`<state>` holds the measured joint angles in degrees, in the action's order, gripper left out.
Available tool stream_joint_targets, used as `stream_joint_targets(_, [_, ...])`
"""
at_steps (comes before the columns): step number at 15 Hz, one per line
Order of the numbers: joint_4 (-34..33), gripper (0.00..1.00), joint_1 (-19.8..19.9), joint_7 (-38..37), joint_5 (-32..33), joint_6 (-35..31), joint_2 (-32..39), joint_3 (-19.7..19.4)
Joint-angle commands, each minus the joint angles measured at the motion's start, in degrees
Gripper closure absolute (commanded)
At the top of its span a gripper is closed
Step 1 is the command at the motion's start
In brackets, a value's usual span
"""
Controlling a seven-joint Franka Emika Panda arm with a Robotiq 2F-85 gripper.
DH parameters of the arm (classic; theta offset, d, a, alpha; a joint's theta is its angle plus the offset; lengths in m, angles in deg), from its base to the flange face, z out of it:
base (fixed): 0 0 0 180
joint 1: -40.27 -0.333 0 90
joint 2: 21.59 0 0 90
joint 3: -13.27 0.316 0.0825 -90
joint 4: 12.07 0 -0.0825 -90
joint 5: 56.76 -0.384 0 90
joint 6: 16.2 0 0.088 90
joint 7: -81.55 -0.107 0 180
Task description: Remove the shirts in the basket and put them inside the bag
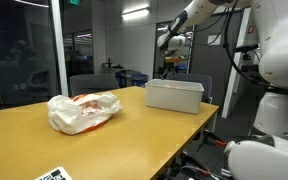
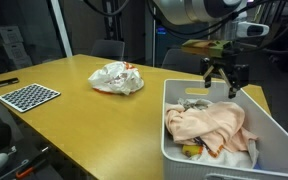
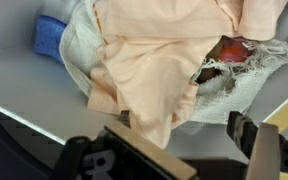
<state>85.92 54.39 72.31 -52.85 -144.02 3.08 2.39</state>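
Note:
I will next move my gripper down into the basket, onto the peach shirt's narrow fold [image 2: 227,114] [image 3: 158,106] between my open fingers.
A white basket [image 2: 172,150] stands at one end of the wooden table and also shows in an exterior view [image 1: 174,96]. A peach shirt [image 2: 216,124] lies on top inside it, over a white cloth [image 2: 246,152]. In the wrist view the peach shirt [image 3: 154,60] lies over the white cloth [image 3: 239,85], with a blue item [image 3: 52,35] and something red [image 3: 234,48] beside them. My gripper [image 2: 225,86] hangs open and empty just above the basket's far side; it also shows in the wrist view [image 3: 184,132]. The white plastic bag [image 2: 117,77] lies crumpled mid-table and also shows in an exterior view [image 1: 82,111].
A checkerboard sheet [image 2: 26,96] lies near the table's edge. Chairs [image 1: 92,84] stand behind the table, near glass walls. The table edge runs close beside the basket.

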Motion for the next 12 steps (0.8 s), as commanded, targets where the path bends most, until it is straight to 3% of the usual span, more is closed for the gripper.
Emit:
stream_joint_targets(1, [-0.55, 0.00, -0.52, 0.37, -0.41, 0.27, 0.12, -0.68])
stream_joint_targets(7, [-3.34, 0.00, 0.85, 1.19, -3.25, 3.72, 5.48, 0.01])
stream_joint_targets(12, [-3.59, 0.00, 1.52, 3.15, -2.81, -6.24, 10.13, -0.29])
